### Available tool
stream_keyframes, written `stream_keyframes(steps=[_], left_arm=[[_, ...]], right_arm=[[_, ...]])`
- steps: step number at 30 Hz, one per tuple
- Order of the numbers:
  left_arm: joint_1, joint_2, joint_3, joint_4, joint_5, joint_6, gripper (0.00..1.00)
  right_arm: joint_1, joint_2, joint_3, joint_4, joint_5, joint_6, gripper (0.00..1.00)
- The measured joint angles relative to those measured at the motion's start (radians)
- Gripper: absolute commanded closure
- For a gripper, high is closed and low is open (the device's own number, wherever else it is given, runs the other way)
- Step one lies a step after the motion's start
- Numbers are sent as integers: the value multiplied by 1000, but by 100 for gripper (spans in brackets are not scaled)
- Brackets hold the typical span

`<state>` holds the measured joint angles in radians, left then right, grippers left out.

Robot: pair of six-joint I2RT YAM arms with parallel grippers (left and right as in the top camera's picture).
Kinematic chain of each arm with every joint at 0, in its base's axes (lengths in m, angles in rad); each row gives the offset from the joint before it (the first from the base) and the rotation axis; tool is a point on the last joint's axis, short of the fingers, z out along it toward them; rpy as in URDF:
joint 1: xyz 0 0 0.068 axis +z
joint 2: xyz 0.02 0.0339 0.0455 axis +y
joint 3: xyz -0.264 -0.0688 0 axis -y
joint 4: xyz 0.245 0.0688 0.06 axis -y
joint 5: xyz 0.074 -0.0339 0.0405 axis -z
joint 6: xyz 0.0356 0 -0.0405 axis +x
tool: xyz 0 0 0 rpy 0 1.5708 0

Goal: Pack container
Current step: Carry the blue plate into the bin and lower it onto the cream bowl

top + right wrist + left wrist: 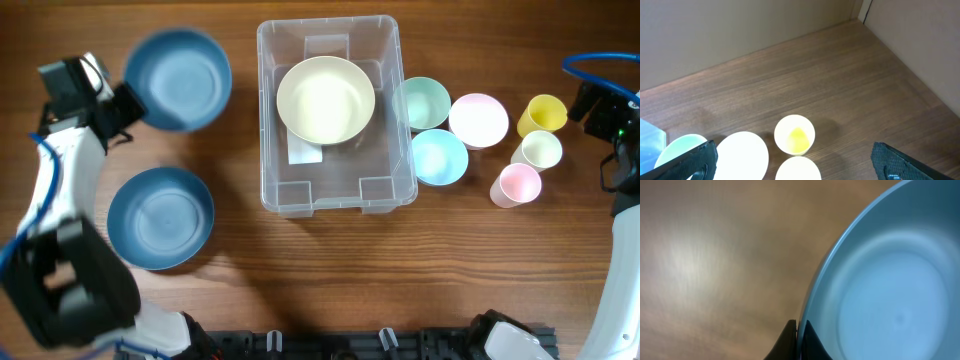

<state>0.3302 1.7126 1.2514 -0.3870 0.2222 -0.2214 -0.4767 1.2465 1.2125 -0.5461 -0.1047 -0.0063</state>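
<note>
The cream bowl (325, 98) stands open and empty, so next my left gripper should lift to the right in the overhead view, then lower the blue bowl onto it.
The clear plastic container (385, 110) stands at the table's middle with a cream bowl (325, 98) inside it, over a white label (305, 153). My left gripper (122, 105) is shut on the rim of a blue bowl (180, 78) and holds it at the far left; in the left wrist view the fingers (801, 330) pinch the bowl's edge (880, 295). A second blue bowl (160, 217) lies below it. My right gripper (590, 105) is open and empty at the far right; the right wrist view shows it (795, 155) above a yellow cup (794, 134).
Right of the container stand a mint bowl (424, 101), a light blue bowl (439, 156), a pink bowl (478, 119), a yellow cup (543, 114), a cream cup (540, 150) and a pink cup (516, 184). A wall edge (900, 55) runs behind the right side.
</note>
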Motion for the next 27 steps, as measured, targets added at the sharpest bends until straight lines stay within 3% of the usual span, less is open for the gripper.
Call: stream_keyframes(steps=[5,9,19,27], left_arm=[[-94,-204,43,14,-2,-3,96],[-264,-269,50,13,3,-5,96],[-625,-138,49,49,-130,-26,96],[-723,33,49,153,-219,-96,95]], right_arm=[[0,0,0,0,0,0,0],[0,0,0,0,0,0,0],[0,0,0,0,0,0,0],[0,0,0,0,0,0,0]])
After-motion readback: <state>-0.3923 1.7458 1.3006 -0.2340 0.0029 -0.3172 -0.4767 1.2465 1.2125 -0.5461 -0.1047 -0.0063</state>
